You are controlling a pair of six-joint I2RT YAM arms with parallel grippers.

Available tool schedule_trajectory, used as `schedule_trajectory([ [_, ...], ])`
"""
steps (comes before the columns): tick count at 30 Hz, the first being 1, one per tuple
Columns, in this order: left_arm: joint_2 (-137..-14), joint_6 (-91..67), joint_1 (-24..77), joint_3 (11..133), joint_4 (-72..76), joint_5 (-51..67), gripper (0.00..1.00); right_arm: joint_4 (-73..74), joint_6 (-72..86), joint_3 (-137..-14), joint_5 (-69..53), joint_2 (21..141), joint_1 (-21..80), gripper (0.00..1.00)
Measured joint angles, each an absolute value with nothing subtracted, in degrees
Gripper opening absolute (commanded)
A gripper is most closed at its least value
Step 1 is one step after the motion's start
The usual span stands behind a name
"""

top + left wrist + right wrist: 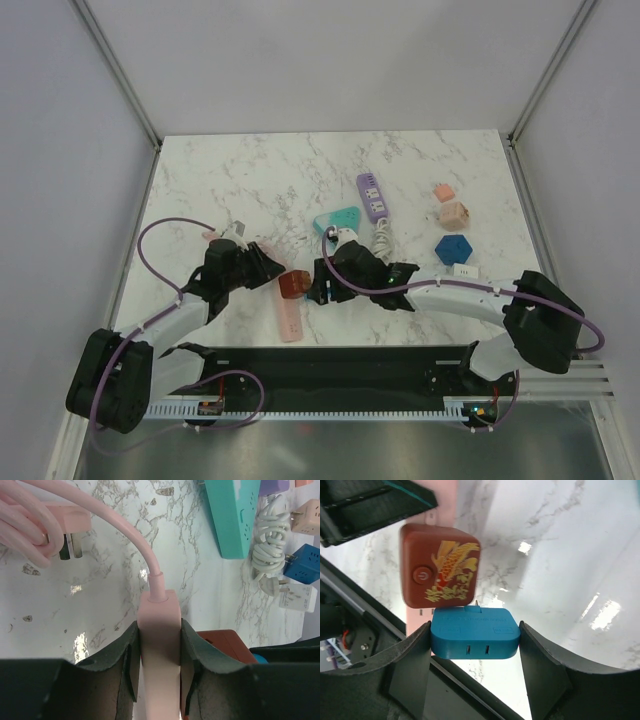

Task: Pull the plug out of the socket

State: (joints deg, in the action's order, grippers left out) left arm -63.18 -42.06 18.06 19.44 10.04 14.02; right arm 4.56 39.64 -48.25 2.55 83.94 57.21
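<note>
I should next move my right gripper away from the block, to the right in the top view and down to the tabletop near the white adapter, because the tabletop is bare there.
A pink power strip (290, 318) lies at the table's front, its cord looping back to a pink plug (65, 522). A red-brown block with a gold carp (440, 565) sits on the strip (417, 615); it also shows in the top view (293, 285). A blue plug (474, 639) sits against the block's lower edge, with a metal prong tip showing at the seam. My right gripper (475, 627) is shut on the blue plug. My left gripper (159, 630) is shut on the cord end of the pink strip (159, 655).
Behind the grippers lie a teal socket block (337, 220), a purple strip (372, 197) with a coiled white cord (383, 237), and at the right a pink adapter (444, 192), a beige cube (454, 214), a blue hexagon adapter (453, 248) and a white adapter (463, 270).
</note>
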Motion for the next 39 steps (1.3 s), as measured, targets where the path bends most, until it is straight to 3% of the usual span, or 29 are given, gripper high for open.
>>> schedule_trajectory([
  [4,-63.2,-41.9,18.1,19.4,9.6,14.0,0.02,6.3,39.3,-46.3,3.4,81.6,55.6,0.0],
  [16,-63.2,-41.9,18.1,19.4,9.5,14.2,0.02,19.0,37.4,-37.3,6.2,52.9,33.6,0.0],
  [26,-63.3,-41.9,18.1,19.4,9.5,15.0,0.02,28.1,40.3,-27.4,5.6,44.7,20.2,0.01],
  [34,-63.9,-41.9,18.1,19.4,9.5,15.3,0.02,29.0,41.2,-24.7,1.9,44.7,17.2,0.3],
  [39,-64.0,-41.9,18.1,19.4,9.5,15.4,0.02,29.0,41.3,-24.7,1.9,44.7,16.6,0.36],
])
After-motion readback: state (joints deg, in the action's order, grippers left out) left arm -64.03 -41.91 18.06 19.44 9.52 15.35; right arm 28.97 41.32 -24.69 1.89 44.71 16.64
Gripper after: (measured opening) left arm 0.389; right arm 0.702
